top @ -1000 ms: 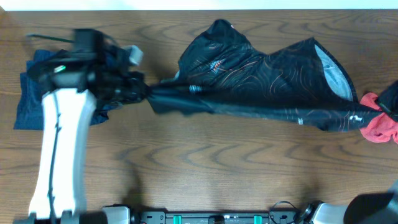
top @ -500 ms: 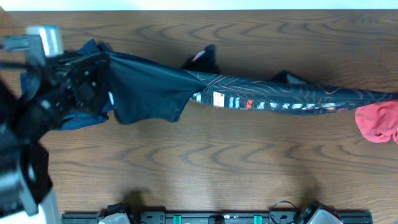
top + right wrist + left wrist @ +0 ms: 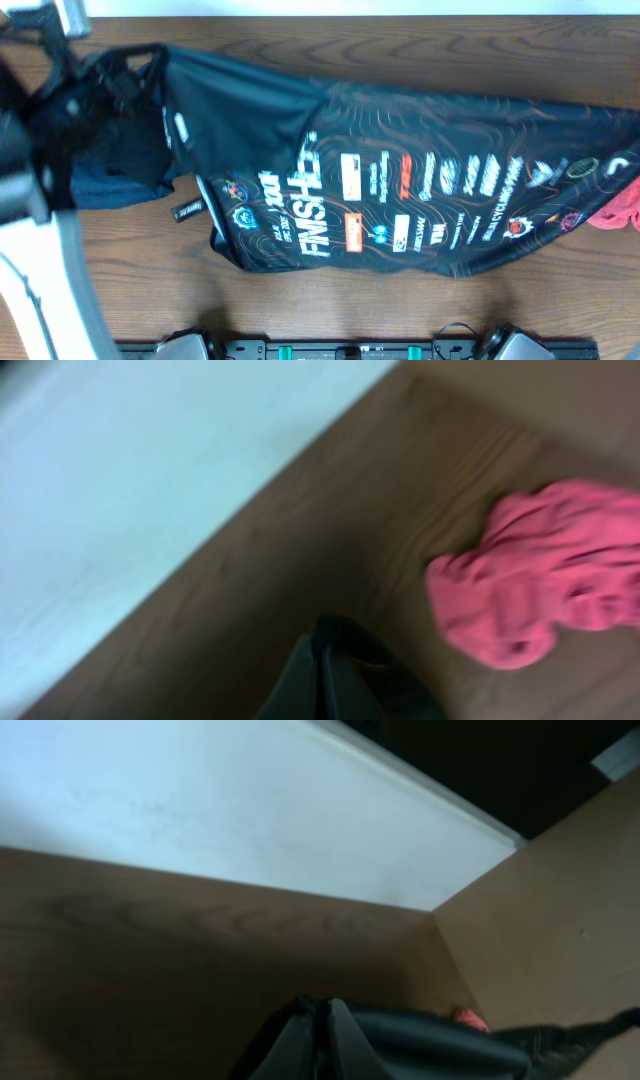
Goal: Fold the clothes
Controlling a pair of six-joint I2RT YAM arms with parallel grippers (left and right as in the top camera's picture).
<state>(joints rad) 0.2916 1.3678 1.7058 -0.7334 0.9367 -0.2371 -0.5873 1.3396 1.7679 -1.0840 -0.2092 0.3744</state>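
Note:
The shirt point(image 3: 400, 170) hangs stretched. My right gripper should next go back down onto the bare near tabletop and let go of the shirt's end.
The large black shirt point(image 3: 400, 170) with thin orange lines hangs stretched across the table from far left to the right edge. Its white "FINISHER" print and logos face up. My left gripper point(image 3: 326, 1016) is shut on the shirt's left end point(image 3: 420, 1042), and shows blurred at the far left in the overhead view point(image 3: 135, 65). My right gripper point(image 3: 320, 652) is shut on the shirt's right end point(image 3: 375, 675). It is outside the overhead view, past the right edge.
A red garment point(image 3: 625, 205) lies crumpled at the right edge, partly under the shirt; it also shows in the right wrist view point(image 3: 540, 590). A blue garment point(image 3: 110, 188) lies at the left under the shirt. The white wall point(image 3: 200, 810) runs along the table's far edge.
The shirt lay on the table with its near edge stretched between the arms. It now hangs spread wide with the print showing. The left arm has swung further left and towards the back.

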